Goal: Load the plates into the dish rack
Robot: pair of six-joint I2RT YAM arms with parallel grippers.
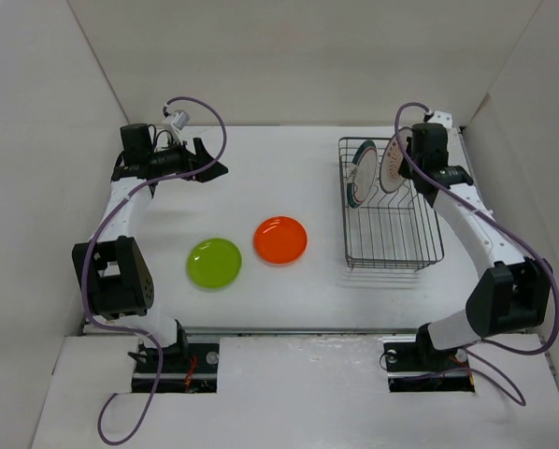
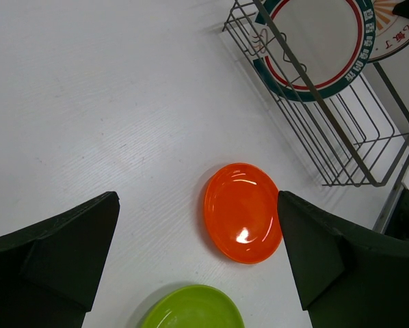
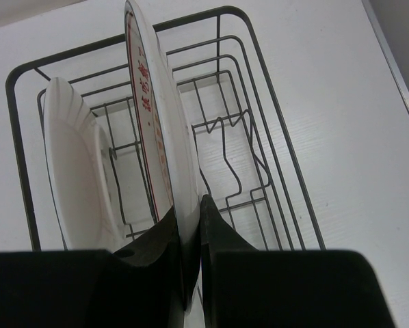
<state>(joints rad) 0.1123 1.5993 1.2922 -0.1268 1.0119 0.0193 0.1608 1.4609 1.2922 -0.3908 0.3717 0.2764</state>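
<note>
Next, my right gripper lowers the sunburst plate (image 1: 389,166) toward the green-rimmed plate, into the rack's free slot beside that plate.
The black wire dish rack (image 1: 392,266) stands at the right. The white plate with the dark green rim (image 1: 362,175) stands upright in its far end. My right gripper (image 1: 406,165) is shut on the rim of the sunburst plate (image 1: 389,166) and holds it upright in the rack just to the right of the green-rimmed plate. In the right wrist view the fingers (image 3: 215,232) pinch the sunburst plate (image 3: 156,116) edge-on. The orange plate (image 1: 280,240) and the lime green plate (image 1: 214,263) lie flat on the table. My left gripper (image 1: 209,169) is open and empty at the far left, above the table.
The left wrist view shows the orange plate (image 2: 242,212), the lime plate (image 2: 191,309) and the rack (image 2: 344,140) below and ahead of the open left gripper (image 2: 198,198). White walls enclose the table on three sides. The rack's near slots (image 3: 232,157) hold nothing.
</note>
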